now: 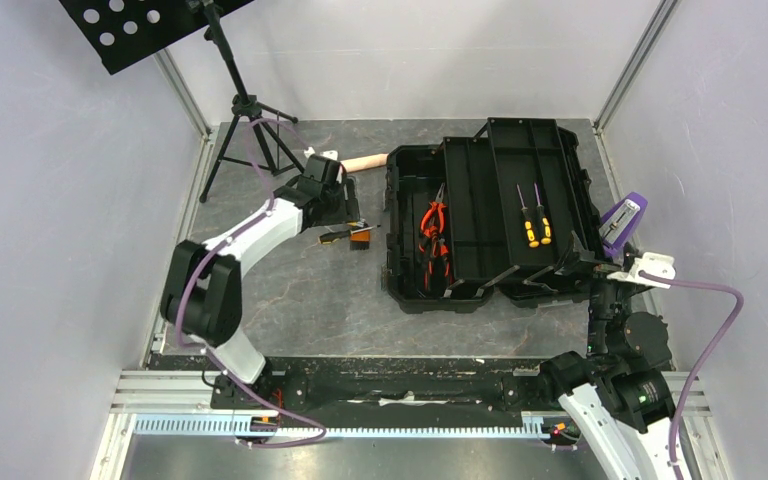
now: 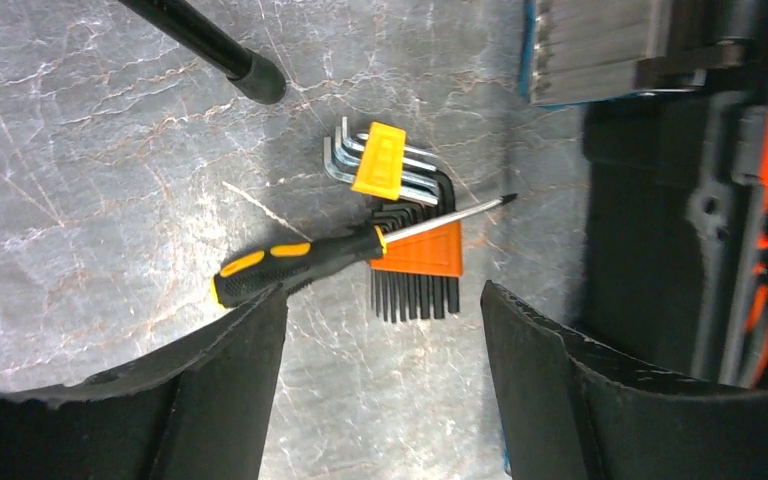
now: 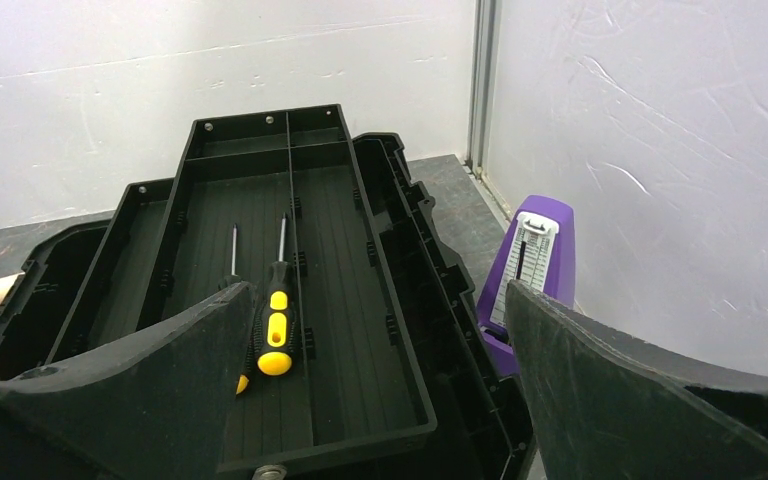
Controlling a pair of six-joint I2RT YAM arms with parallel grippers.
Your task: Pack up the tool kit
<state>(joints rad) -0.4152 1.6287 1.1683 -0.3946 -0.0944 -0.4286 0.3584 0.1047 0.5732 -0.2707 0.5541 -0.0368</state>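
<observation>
I should next lower my left gripper toward the left in the wrist view onto the butt end of the loose screwdriver's handle [image 1: 328,238] [image 2: 260,274], because it is clear of the hex keys.
The black toolbox [image 1: 480,290] lies open at centre right. Orange/black pliers [image 1: 434,240] lie in its left part and two yellow/black screwdrivers [image 1: 532,222] in its tray [image 3: 380,330]; both screwdrivers show in the right wrist view [image 3: 276,330]. A third yellow/black screwdriver [image 2: 300,260] lies on the table across an orange-held hex key set [image 2: 418,272], next to a yellow-held set [image 2: 380,165]. My left gripper [image 2: 384,330] is open and empty just above and near these. My right gripper [image 3: 375,390] is open and empty at the toolbox's near right corner.
A purple metronome [image 1: 622,222] stands right of the toolbox, also in the right wrist view [image 3: 530,260]. A beige handle [image 1: 365,163] lies left of the box's far corner. A black tripod [image 1: 245,110] stands at back left, one foot [image 2: 260,78] near the keys.
</observation>
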